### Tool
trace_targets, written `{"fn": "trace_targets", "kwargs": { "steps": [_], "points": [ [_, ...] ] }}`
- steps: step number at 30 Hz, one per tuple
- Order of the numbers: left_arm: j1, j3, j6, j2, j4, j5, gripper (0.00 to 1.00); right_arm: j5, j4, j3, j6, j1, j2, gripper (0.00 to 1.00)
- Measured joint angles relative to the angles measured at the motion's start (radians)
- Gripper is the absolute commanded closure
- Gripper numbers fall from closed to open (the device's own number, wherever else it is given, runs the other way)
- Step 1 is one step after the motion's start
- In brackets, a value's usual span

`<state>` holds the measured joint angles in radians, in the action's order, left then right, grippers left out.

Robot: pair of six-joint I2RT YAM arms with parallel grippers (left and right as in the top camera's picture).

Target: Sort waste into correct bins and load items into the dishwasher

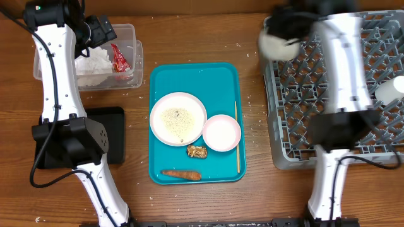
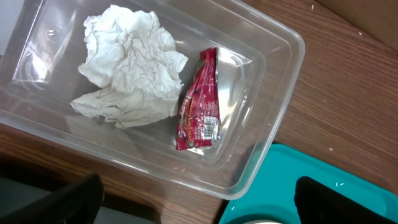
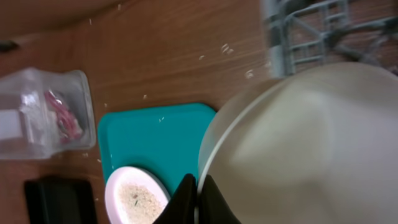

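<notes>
The bowl still has to go down onto the rack's far wires [image 1: 377, 49]. Before that, I will move my right gripper toward the white cup and tilt the bowl.
My left gripper [image 2: 199, 196] hangs open over the clear tub [image 2: 273, 124], nothing between its fingers. In the tub lie a crumpled white napkin [image 2: 127, 65] and a red wrapper [image 2: 200, 102]. My right gripper [image 3: 198, 196] is shut on the rim of a white bowl [image 3: 311, 143], held in the air at the left edge of the grey dish rack [image 1: 297, 139]. On the teal tray [image 1: 196, 75] sit a plate with rice crumbs [image 1: 178, 118], a small pink bowl [image 1: 221, 132], a brown chunk [image 1: 197, 151] and a carrot piece [image 1: 182, 174].
The flat black tray [image 1: 110, 135] lies left of the teal tray, partly under the left arm's elbow. A thin wooden stick [image 1: 237, 135] lies along the teal tray's right side. A white cup [image 1: 391, 88] rests in the rack at far right. Crumbs dot the wood.
</notes>
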<state>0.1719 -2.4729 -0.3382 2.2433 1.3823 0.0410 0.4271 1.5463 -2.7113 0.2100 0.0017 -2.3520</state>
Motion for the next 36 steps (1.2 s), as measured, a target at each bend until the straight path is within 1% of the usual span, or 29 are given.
{"fn": "trace_targets", "kwargs": {
  "steps": [7, 10, 12, 16, 17, 20, 23, 27, 31, 36],
  "points": [
    [0.0, 0.0, 0.0, 0.0, 0.0, 0.0, 0.0, 0.424, -0.07, 0.04, -0.257, -0.376, -0.003, 0.96],
    [0.0, 0.0, 0.0, 0.0, 0.0, 0.0, 0.0, 0.546, -0.145, 0.09, -0.324, -0.473, -0.003, 0.96],
    [0.0, 0.0, 0.0, 0.0, 0.0, 0.0, 0.0, 0.625, -0.213, 0.142, -0.348, -0.513, -0.003, 0.96],
    [0.0, 0.0, 0.0, 0.0, 0.0, 0.0, 0.0, 0.777, -0.363, 0.267, -0.376, -0.557, -0.005, 0.96],
    [0.0, 0.0, 0.0, 0.0, 0.0, 0.0, 0.0, 0.801, -0.39, 0.292, -0.379, -0.562, -0.006, 0.96],
    [0.0, 0.0, 0.0, 0.0, 0.0, 0.0, 0.0, 0.863, -0.542, 0.389, -0.364, -0.569, -0.008, 0.96],
    [0.0, 0.0, 0.0, 0.0, 0.0, 0.0, 0.0, 0.893, -0.694, 0.488, -0.311, -0.568, -0.012, 0.96],
    [0.0, 0.0, 0.0, 0.0, 0.0, 0.0, 0.0, 0.908, -0.818, 0.56, -0.244, -0.568, -0.015, 0.96],
    [0.0, 0.0, 0.0, 0.0, 0.0, 0.0, 0.0, 0.911, -0.873, 0.591, -0.205, -0.565, -0.015, 0.96],
    [0.0, 0.0, 0.0, 0.0, 0.0, 0.0, 0.0, 0.905, -0.896, 0.61, -0.187, -0.562, -0.016, 0.96]
  ]
}}
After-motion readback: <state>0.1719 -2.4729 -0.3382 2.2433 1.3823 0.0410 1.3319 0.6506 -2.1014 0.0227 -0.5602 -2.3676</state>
